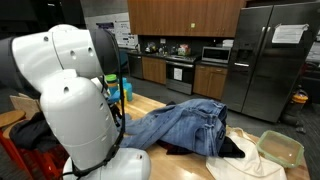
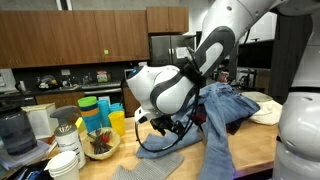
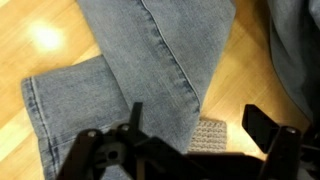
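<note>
The gripper lowers straight down around the jeans leg's edge point(image 3: 191, 117) beside the grey knitted cloth point(image 3: 210, 135) next and closes, since that edge lies below, between its open fingers.
A pair of blue jeans point(image 1: 190, 125) lies crumpled on the wooden table point(image 1: 150, 106); in an exterior view one jeans point(image 2: 225, 105) leg hangs toward the front edge. In the wrist view a jeans leg point(image 3: 140, 60) with its hem fills the left and middle. My gripper point(image 3: 198, 125) hovers just above it, open, with nothing held. Its left finger point(image 3: 135, 112) is over the denim and its right finger point(image 3: 262, 125) over bare wood. A grey knitted cloth point(image 3: 210, 135) lies below the jaws beside the denim edge. In an exterior view the gripper point(image 2: 163, 125) hangs low over the leg.
A black garment point(image 1: 231, 148) and a clear plastic container point(image 1: 281, 148) lie to the right of the jeans. Coloured cups point(image 2: 103, 110), a bowl of utensils point(image 2: 98, 146), stacked white cups point(image 2: 65, 165) and a pitcher point(image 2: 12, 130) crowd one table end. The grey cloth point(image 2: 145, 171) is at the front edge.
</note>
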Available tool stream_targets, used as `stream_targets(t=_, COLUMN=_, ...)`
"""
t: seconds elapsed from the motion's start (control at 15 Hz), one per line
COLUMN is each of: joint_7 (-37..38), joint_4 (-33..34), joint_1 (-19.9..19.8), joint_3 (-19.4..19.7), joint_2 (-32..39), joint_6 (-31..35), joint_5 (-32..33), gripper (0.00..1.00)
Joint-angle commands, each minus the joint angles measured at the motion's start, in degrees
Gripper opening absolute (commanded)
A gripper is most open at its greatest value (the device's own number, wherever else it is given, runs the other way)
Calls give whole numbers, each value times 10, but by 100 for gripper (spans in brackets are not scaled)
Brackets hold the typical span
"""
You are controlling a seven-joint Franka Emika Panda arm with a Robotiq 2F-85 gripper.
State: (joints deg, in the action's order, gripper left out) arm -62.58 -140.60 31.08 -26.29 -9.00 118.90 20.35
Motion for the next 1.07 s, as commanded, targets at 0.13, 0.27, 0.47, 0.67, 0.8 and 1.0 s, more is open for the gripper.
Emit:
stream_targets(t=0.13, joint_7=-6, joint_4=45, joint_1=-9, joint_3=-7, joint_2=73, joint_6=3, joint_5=19, gripper=100)
stream_targets(t=0.27, joint_7=-16, joint_4=56, joint_1=-7, joint_3=-11, joint_2=82, joint_6=2, joint_5=9, gripper=100)
stream_targets(t=0.47, joint_7=-33, joint_4=64, joint_1=-11, joint_3=-13, joint_2=86, joint_6=7, joint_5=-11, gripper=100)
stream_targets(t=0.67, joint_7=-40, joint_4=50, joint_1=-19, joint_3=-8, joint_2=83, joint_6=16, joint_5=-31, gripper=100)
stream_targets(t=0.8, joint_7=-40, joint_4=40, joint_1=-28, joint_3=-4, joint_2=79, joint_6=21, joint_5=-44, gripper=100)
stream_targets(t=1.0, joint_7=-43, joint_4=24, joint_1=-42, joint_3=5, joint_2=73, joint_6=31, joint_5=-63, gripper=100)
